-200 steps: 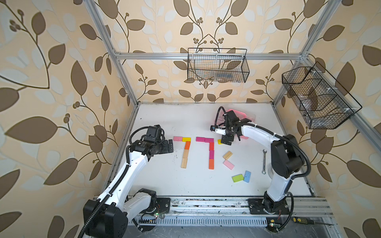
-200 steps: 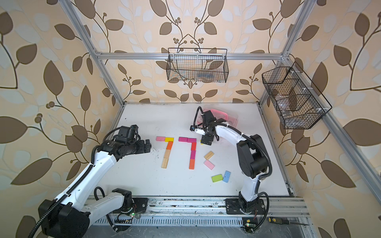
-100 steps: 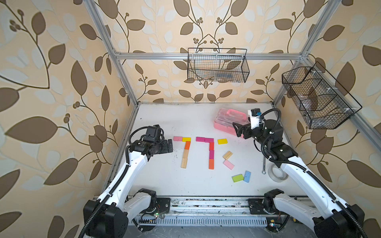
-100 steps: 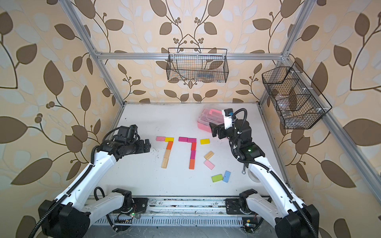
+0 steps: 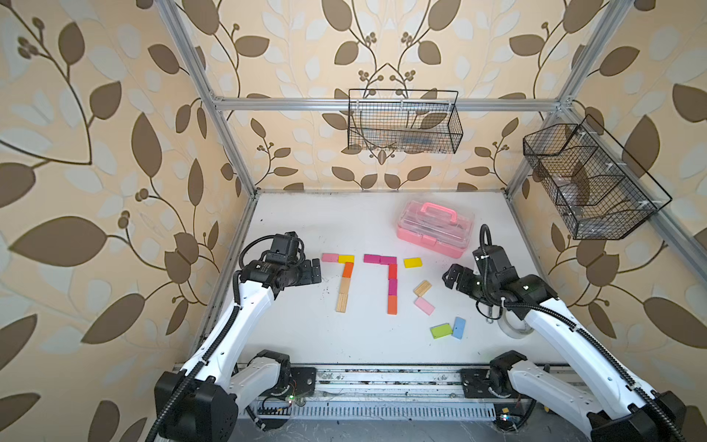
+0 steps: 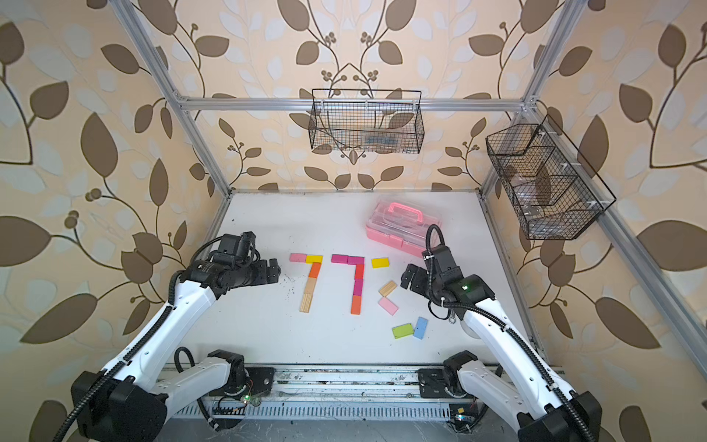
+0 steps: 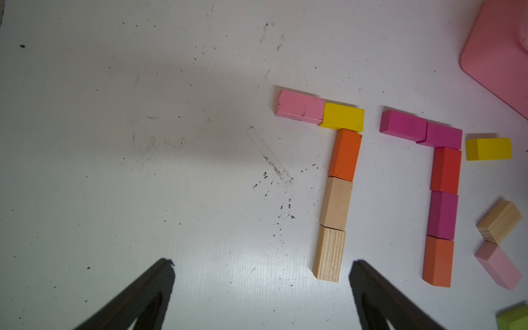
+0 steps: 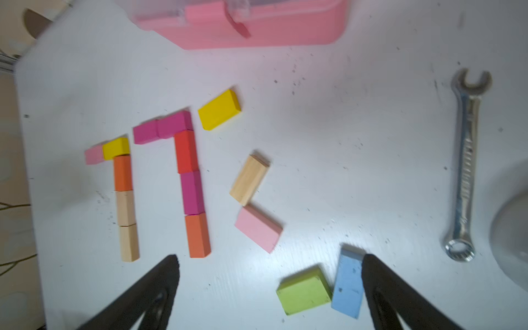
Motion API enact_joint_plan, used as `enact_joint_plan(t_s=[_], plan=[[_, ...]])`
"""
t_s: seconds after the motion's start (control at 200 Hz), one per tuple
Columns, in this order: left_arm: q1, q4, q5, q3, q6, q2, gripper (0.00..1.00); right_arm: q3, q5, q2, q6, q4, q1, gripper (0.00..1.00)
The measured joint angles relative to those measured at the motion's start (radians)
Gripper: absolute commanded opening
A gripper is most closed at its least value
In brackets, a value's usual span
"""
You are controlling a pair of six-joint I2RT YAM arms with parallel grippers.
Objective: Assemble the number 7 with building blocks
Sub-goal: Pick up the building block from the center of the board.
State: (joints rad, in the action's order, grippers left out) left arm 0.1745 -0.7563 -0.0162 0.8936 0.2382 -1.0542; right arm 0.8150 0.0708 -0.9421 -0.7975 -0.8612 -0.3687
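I need to move my right gripper back and down onto the far end of the blue block (image 5: pixel 460 322) next, because that end sticks out past the green block beside it.
Two block figures of the number 7 lie side by side in both top views. One (image 5: pixel 346 275) has a pink and yellow bar over an orange and wood stem. The other (image 5: pixel 391 279) is magenta, red and orange. Loose building blocks lie to their right: yellow (image 5: pixel 412 262), wood (image 5: pixel 422 288), pink (image 5: pixel 424 306), green (image 5: pixel 441 331) and blue (image 5: pixel 458 328). My left gripper (image 5: pixel 314 271) hangs open just left of the figures, holding nothing (image 7: pixel 263 265). My right gripper (image 5: pixel 450 276) is open and empty right of the wood block, above the green and blue blocks (image 8: pixel 270 258).
A pink clear-lidded case (image 5: pixel 435 228) stands at the back right. A wrench (image 8: pixel 465 165) and a white tape roll (image 5: pixel 514 327) lie under my right arm. Wire baskets hang on the back wall (image 5: pixel 403 122) and the right wall (image 5: pixel 589 183).
My right arm has pulled back to the right and toward the front, away from the second figure's top bar. The yellow block lies free there. The left arm has not moved.
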Motion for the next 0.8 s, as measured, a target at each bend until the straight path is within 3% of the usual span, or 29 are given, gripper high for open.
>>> enact_joint_plan(t_s=[0.17,0.415,0.505,0.645,0.8], plan=[[0.0,0.001,-0.072,0.0,-0.025,-0.006,0.99,-0.116,0.039,0.006,-0.071,-0.056,-0.016,0.81],[0.012,0.052,-0.276,-0.015,-0.08,-0.04,0.99,-0.217,0.038,-0.037,-0.111,-0.045,-0.021,0.75],[0.073,0.097,-0.347,-0.051,-0.106,-0.039,0.99,-0.23,0.037,-0.064,-0.117,-0.019,-0.021,0.74],[0.246,0.166,-0.423,-0.124,-0.167,-0.01,0.99,-0.259,0.023,-0.11,-0.119,0.029,-0.022,0.71],[0.344,0.298,-0.476,-0.254,-0.269,0.198,0.99,-0.277,0.015,-0.147,-0.119,0.06,-0.022,0.7]])
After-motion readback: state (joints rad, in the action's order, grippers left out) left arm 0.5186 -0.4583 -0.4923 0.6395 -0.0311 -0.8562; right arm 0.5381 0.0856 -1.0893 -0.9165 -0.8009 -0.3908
